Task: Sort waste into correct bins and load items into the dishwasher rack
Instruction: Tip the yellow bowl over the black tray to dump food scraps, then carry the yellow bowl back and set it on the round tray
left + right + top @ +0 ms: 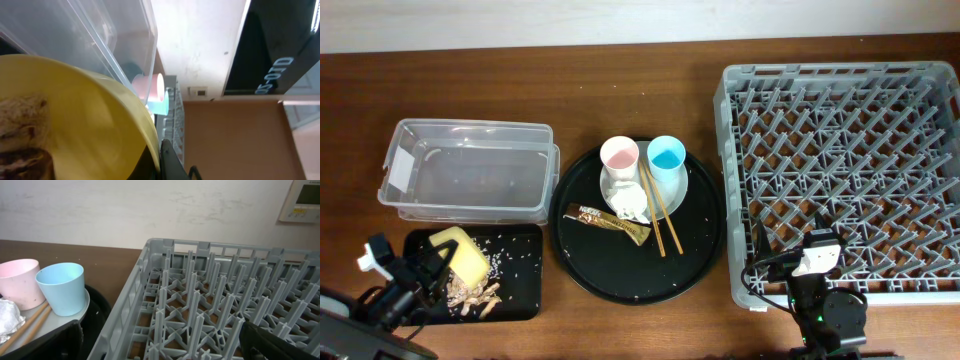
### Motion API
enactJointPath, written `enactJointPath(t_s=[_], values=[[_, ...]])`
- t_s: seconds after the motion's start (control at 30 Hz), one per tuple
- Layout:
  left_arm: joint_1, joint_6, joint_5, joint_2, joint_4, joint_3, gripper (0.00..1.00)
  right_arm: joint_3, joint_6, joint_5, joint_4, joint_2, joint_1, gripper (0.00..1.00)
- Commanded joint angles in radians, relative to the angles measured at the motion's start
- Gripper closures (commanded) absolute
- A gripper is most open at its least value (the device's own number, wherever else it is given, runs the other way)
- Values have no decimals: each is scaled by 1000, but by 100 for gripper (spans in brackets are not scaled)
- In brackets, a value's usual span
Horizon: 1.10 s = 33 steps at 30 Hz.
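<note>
The round black tray's bare near part lies right of my left gripper in the overhead view, so I will carry the bowl (461, 254) there, level it and release.
My left gripper (432, 264) is shut on the rim of the small yellow bowl (461, 254) and holds it tilted over the shallow black tray (520, 280). Brownish food scraps (472, 296) and rice grains lie in that tray. In the left wrist view the bowl (75, 110) fills the left side, a brown scrap (20, 137) still inside it, with my left gripper (161, 150) pinching the rim. The pink cup (619, 155), light blue cup (667, 155), plate (680, 192), napkin (626, 203), chopsticks (660, 212) and wrapper (610, 222) sit on the round black tray (640, 275). My right gripper (816, 256) is open and empty at the rack's (845, 120) front left corner.
The clear plastic box (470, 170) stands behind the shallow black tray, with nothing visible in it. In the right wrist view the rack (225, 290) fills the right, and the pink cup (17, 282) and blue cup (61, 287) stand at the left. The rack shows only its pegs.
</note>
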Motion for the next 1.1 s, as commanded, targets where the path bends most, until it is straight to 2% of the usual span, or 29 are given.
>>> enactJointPath(t_s=[0.0, 0.13, 0.2, 0.23, 0.33, 0.4, 0.43, 0.47, 0.5, 0.53, 0.57, 0.6, 0.67, 0.7, 0.77, 0.8, 0.87, 0.97, 1.07], values=[[37, 37, 50, 4, -71, 2, 100, -6, 0, 5, -6, -6, -4, 2], [40, 78, 86, 4, -120, 2, 100, -6, 0, 5, -6, -6, -4, 2], [44, 35, 96, 4, -47, 2, 100, -6, 0, 5, -6, -6, -4, 2], [44, 48, 93, 4, -69, 2, 100, -6, 1, 5, -6, -6, -4, 2], [44, 31, 116, 4, 0, 2, 100, -6, 0, 5, -6, -6, -4, 2], [44, 71, 102, 4, -92, 2, 100, -6, 0, 5, -6, -6, -4, 2], [44, 93, 126, 4, -79, 2, 100, -6, 0, 5, -6, -6, -4, 2], [44, 29, 106, 4, -75, 2, 100, -6, 0, 5, -6, -6, -4, 2], [44, 114, 106, 3, -156, 2, 100, -6, 0, 5, -6, -6, -4, 2], [44, 167, 136, 3, -158, 2, 100, -6, 0, 5, -6, -6, -4, 2], [44, 108, 145, 5, -108, 2, 100, -6, 0, 5, -6, -6, -4, 2], [44, 96, 115, 5, -136, 2, 100, -6, 0, 5, -6, -6, -4, 2], [44, 108, 74, 5, -175, 2, 100, -6, 0, 5, -6, -6, -4, 2], [44, 143, 104, 5, -169, 2, 100, -6, 0, 5, -6, -6, -4, 2], [44, 105, 101, 7, -175, 2, 100, -6, 0, 5, -6, -6, -4, 2], [44, 147, 116, 7, -175, 2, 100, -6, 0, 5, -6, -6, -4, 2], [44, 136, 94, 7, -134, 2, 100, -6, 0, 5, -6, -6, -4, 2], [30, 151, 15, 6, -172, 2, 100, -6, 0, 5, -6, -6, -4, 2], [-15, 222, 23, -10, -243, 4, 100, -6, 0, 5, -6, -6, -4, 2]])
